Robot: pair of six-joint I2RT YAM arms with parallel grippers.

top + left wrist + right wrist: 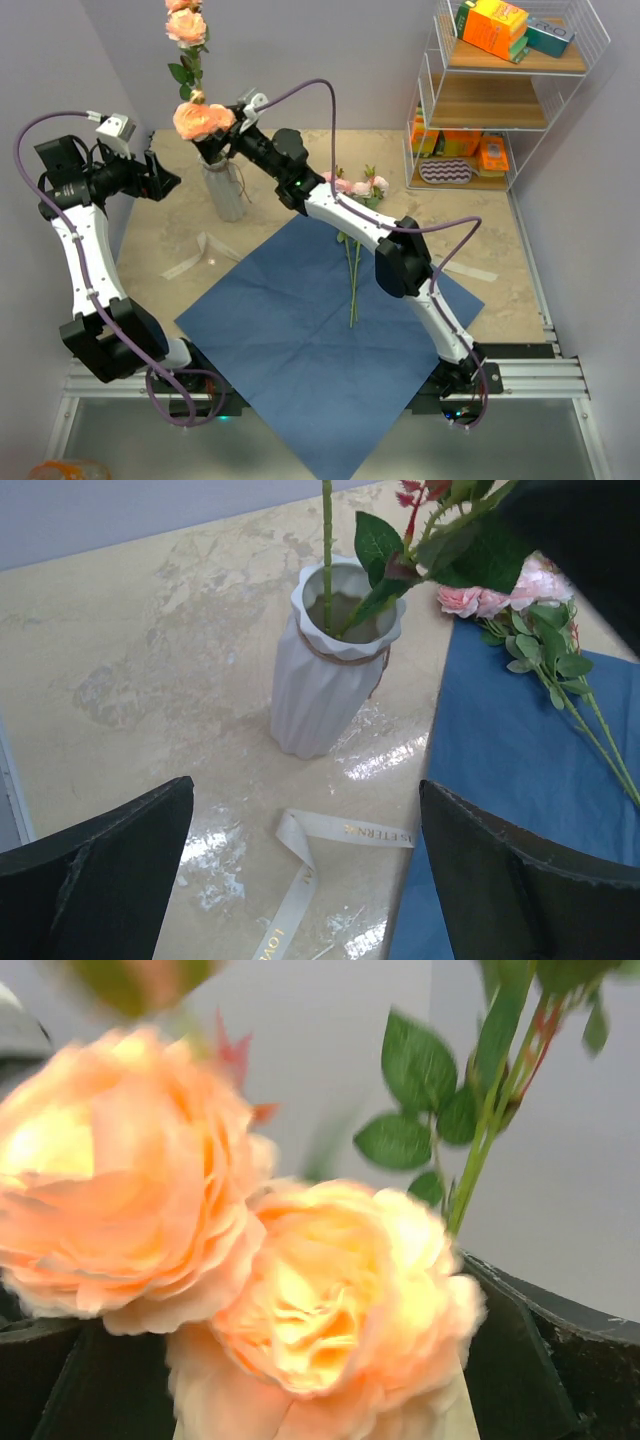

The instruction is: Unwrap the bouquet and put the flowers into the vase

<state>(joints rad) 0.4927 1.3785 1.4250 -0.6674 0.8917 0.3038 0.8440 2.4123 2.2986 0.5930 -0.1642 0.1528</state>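
A pink flower's stem is still on the paper, below the right gripper and to its right in the top view, so the right gripper will swing over and down around it.
The white ribbed vase [228, 190] [325, 670] stands at the back left with a twine band at its neck. It holds stems with peach roses [200, 120] [330, 1300] and a taller bloom [186, 25]. My right gripper [220, 142] [300, 1380] is at the vase mouth, open, with the rose heads between its wide-apart fingers [540, 1360]. My left gripper [165, 182] [310, 880] hangs open and empty just left of the vase. More pink flowers [355, 188] [500, 600] lie with their stems on the unfolded blue paper [320, 340] [520, 780].
A beige ribbon [200, 255] [310, 850] lies on the table in front of the vase, and another strip [470, 270] lies at the paper's right corner. A white wire shelf [500, 100] with boxes stands at the back right.
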